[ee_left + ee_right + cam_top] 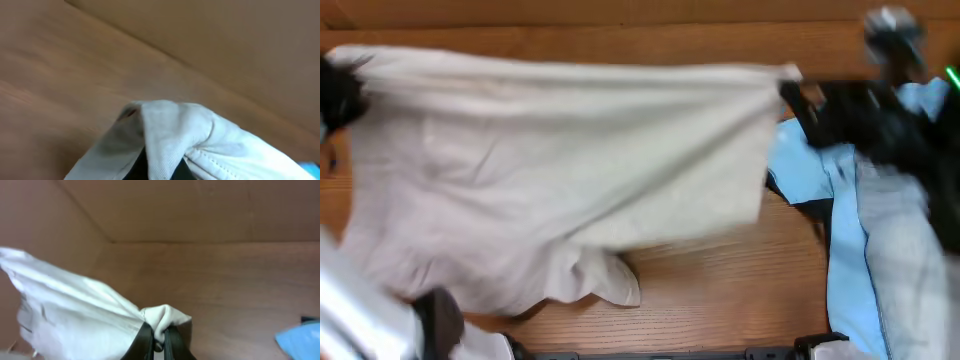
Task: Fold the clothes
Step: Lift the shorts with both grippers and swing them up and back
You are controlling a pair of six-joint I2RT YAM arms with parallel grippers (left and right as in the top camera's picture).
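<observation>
The shorts (pixel 560 160) hang stretched above the table, so I need to lower my left gripper, pull it back onto the near tabletop and release their corner there.
The pale beige shorts (pixel 560 160) hang stretched out wide between my two grippers above the wooden table (pixel 740 290), their lower part drooping toward the front. My left gripper (pixel 338 95) is shut on the left top corner, and my right gripper (pixel 798 92) is shut on the right top corner. In the left wrist view a bunch of shorts fabric (pixel 170 125) bulges out over my left gripper (pixel 162 172), hiding most of the dark fingers. In the right wrist view a fold of the shorts (pixel 165 316) is pinched in my right gripper (pixel 160 342) between its black fingers (pixel 145 341).
A light blue T-shirt (pixel 805 165) and pale blue jeans (pixel 895 250) lie at the right side of the table, partly under the right arm (pixel 880 120). A brown board (pixel 620 12) runs along the back. A white arm part (pixel 350 310) is at the front left.
</observation>
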